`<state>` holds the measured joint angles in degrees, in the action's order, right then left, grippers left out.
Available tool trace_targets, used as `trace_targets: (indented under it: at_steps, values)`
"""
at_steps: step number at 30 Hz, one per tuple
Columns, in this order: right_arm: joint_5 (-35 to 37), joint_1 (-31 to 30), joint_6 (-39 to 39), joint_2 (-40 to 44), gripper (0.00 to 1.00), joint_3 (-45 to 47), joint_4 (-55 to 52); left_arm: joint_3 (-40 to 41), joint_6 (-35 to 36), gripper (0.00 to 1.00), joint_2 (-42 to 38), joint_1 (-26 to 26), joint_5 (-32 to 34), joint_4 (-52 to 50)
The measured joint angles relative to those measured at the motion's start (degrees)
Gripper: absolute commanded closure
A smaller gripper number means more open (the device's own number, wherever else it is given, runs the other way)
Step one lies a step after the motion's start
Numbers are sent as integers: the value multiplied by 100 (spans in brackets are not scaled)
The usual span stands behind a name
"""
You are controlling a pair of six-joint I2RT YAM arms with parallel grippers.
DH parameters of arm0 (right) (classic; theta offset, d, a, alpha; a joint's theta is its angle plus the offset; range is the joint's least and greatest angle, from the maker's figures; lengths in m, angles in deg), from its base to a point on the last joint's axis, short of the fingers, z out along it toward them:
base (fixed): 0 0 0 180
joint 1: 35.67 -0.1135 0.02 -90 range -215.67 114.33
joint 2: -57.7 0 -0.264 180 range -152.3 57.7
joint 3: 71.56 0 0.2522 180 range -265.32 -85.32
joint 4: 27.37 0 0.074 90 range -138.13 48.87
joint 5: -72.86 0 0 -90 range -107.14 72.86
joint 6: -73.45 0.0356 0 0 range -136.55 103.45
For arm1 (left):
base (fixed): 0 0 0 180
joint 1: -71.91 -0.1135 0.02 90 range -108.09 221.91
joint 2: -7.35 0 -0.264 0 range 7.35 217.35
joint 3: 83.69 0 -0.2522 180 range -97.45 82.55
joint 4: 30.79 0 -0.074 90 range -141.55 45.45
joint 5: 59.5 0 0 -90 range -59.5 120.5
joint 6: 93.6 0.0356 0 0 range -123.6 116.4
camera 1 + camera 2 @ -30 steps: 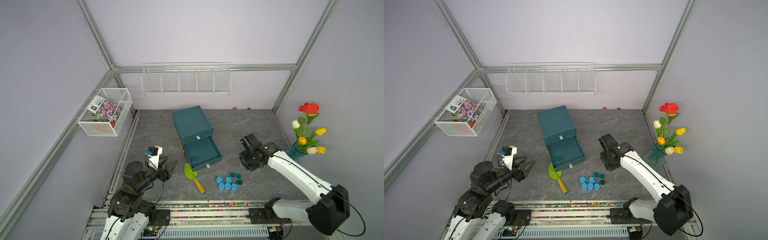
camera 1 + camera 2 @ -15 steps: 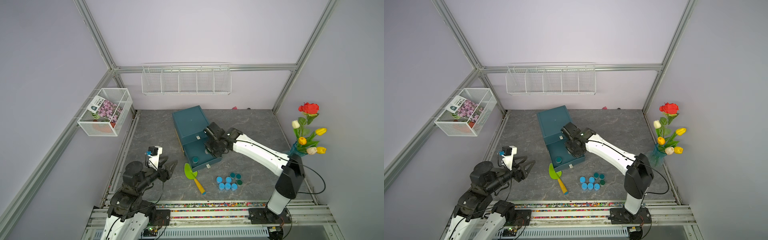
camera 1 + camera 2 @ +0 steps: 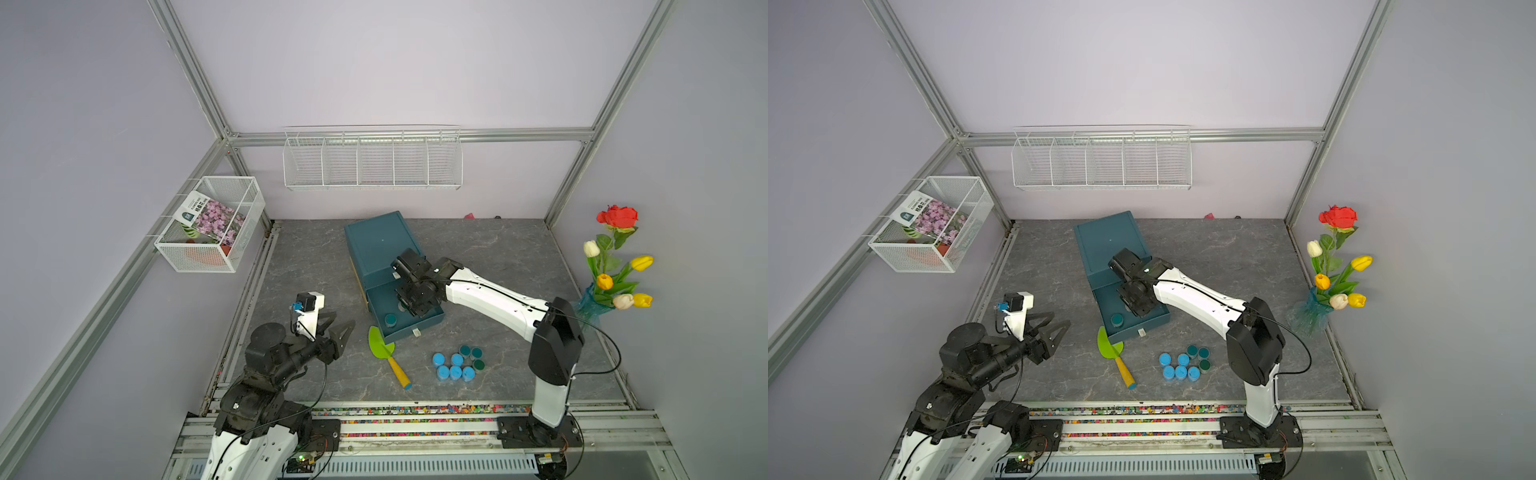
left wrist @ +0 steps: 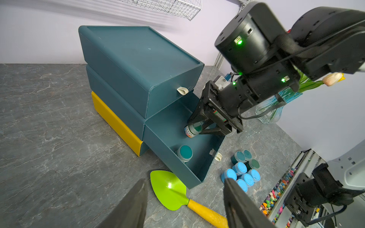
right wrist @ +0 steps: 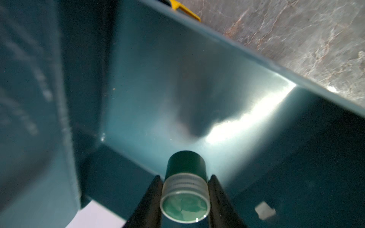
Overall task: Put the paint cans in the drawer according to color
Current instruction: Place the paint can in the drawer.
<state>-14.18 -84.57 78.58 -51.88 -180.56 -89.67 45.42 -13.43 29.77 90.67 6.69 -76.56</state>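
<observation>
I should next bring my right gripper down and back to the drawer bottom beside the standing teal can, which is empty, and let go of its can there.
My right gripper reaches down into the open middle drawer of the teal cabinet. It is shut on a dark teal-green paint can, held tilted above the drawer floor. Another teal can stands in the drawer's front corner. Several light blue cans and three teal ones cluster on the table in front. My left gripper hovers open and empty to the left.
A green trowel with a yellow handle lies against the drawer's front corner. A vase of flowers stands at the right edge. A wire basket and a wire shelf hang on the walls.
My right arm has swung from right of the table over to the cabinet and lowered the teal can into the open drawer. The left arm has stayed still.
</observation>
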Motion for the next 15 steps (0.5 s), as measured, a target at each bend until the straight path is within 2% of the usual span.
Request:
trace_targets:
  at_steps: [15]
  values:
    - [-212, -247, 170, -264, 89, -315, -13, 0, 0, 36, -2, 0, 4, 0]
